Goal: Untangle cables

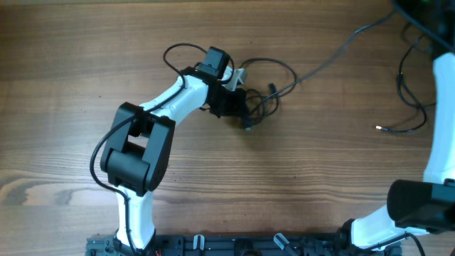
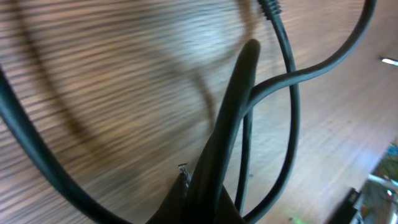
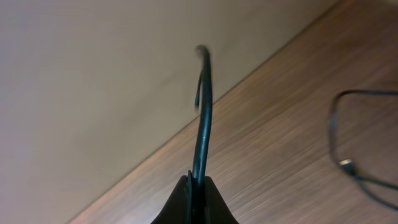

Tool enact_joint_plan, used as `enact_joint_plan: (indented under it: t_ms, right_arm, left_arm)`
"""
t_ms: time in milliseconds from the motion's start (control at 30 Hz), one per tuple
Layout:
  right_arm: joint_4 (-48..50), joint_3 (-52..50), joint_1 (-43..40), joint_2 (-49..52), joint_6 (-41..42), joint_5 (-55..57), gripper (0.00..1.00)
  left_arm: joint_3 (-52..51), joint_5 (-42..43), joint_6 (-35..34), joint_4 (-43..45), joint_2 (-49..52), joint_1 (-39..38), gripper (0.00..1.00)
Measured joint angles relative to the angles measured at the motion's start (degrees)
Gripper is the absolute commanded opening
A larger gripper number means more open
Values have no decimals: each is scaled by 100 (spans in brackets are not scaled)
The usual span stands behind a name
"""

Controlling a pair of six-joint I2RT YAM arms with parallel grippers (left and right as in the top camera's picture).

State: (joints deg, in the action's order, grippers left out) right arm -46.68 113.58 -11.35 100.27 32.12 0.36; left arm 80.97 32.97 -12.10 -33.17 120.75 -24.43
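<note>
I am holding the cable in my right gripper, and it still runs into the tangle. I need to move my right gripper away, then down toward the loose cable with the pale tip.
A tangle of thin black cables hangs from my left gripper above the wooden table, back centre. My left gripper sits on the tangle's left side. In the left wrist view it is shut on a black cable, with other strands looping beside it. One strand runs from the tangle up to the top right. My right gripper is shut on a black cable that rises straight from the jaws. It is out of the overhead view. Another cable with a pale tip lies at the right.
The left arm reaches from the front left toward the tangle. The right arm stands along the right edge. The right wrist view shows the table's far edge against a pale wall and a loose cable loop.
</note>
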Motion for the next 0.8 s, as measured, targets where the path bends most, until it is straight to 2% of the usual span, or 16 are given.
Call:
enact_joint_plan:
  t_ms: [167, 467, 600, 800]
  right_arm:
    - [-72, 0, -577, -2, -103, -605, 4]
    - [-210, 0, -660, -2, -599, -1261, 4]
    - [-214, 0, -658, 0, -848, -1401, 4]
    - [-4, 0, -658, 175, -1126, -1451, 4]
  left_arm:
    - [-2, -365, 2, -142, 0, 256, 4]
    - [-2, -1156, 33, -417, -164, 1141, 4]
    - [-35, -1401, 122, -579, -713, 1346, 4]
    - [-35, -1432, 151, -715, -1873, 1255, 4]
